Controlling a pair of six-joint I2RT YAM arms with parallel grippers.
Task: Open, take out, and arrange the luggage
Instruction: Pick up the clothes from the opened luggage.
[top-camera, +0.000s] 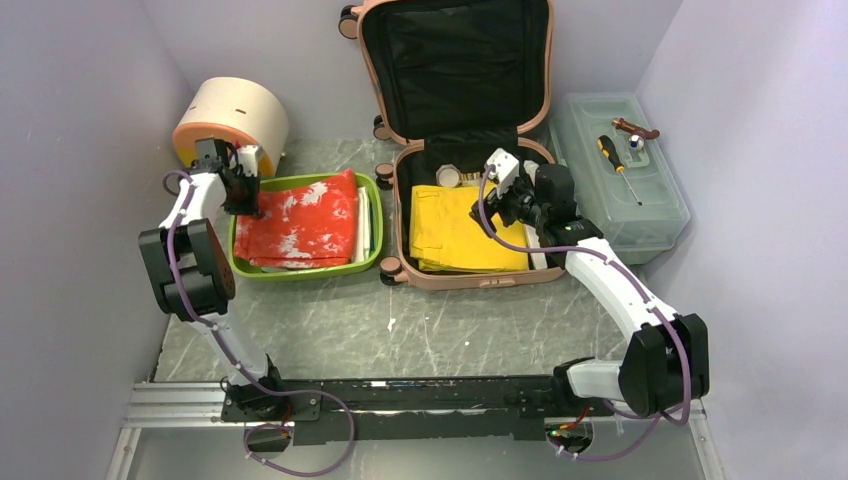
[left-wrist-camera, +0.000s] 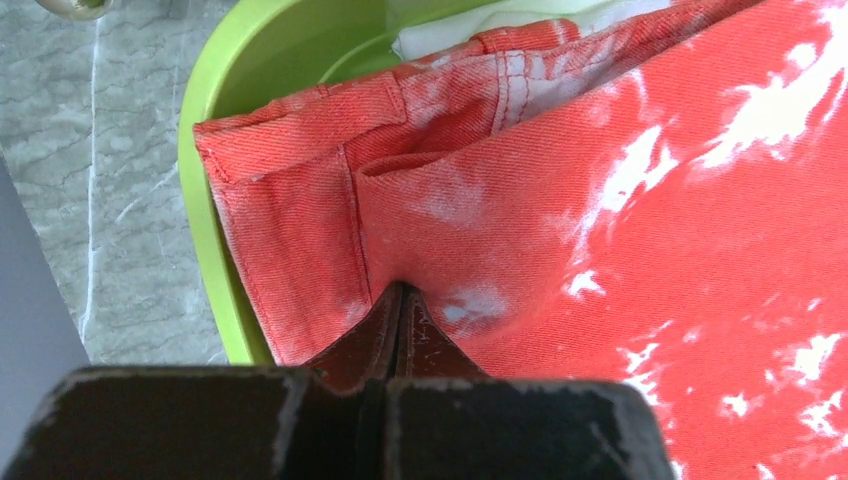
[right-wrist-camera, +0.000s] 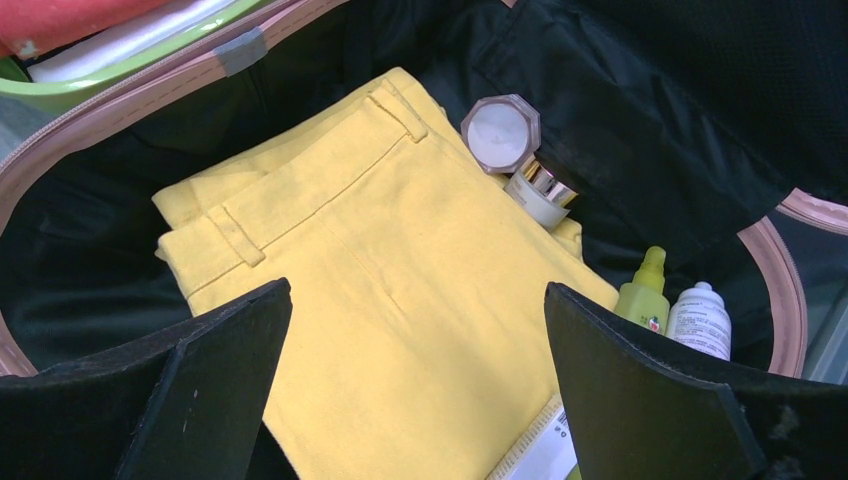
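Note:
I will next move my right gripper down and to the left in the top view to the trousers' near waistband corner (top-camera: 423, 257) (right-wrist-camera: 205, 247), which is below the gripper and clear of the bottles.
The luggage (top-camera: 470, 282), a salmon-pink suitcase, lies open with its black-lined lid (top-camera: 455, 60) up against the back wall. Folded yellow trousers (top-camera: 455, 235) (right-wrist-camera: 400, 300) lie inside, beside a round jar (right-wrist-camera: 500, 130), a green bottle (right-wrist-camera: 645, 290) and a white bottle (right-wrist-camera: 700, 320). My right gripper (top-camera: 497, 205) (right-wrist-camera: 417, 288) hangs open just above the trousers, holding nothing. A red-and-white garment (top-camera: 305, 225) (left-wrist-camera: 600, 250) lies in the green tray (top-camera: 300, 270). My left gripper (top-camera: 245, 205) (left-wrist-camera: 400, 290) is shut at its left end, cloth puckering into the tips.
A translucent toolbox (top-camera: 620, 190) with a screwdriver (top-camera: 618, 165) on its lid stands right of the suitcase. A cream round box (top-camera: 235, 115) sits at the back left, close behind my left gripper. Grey walls close in on both sides.

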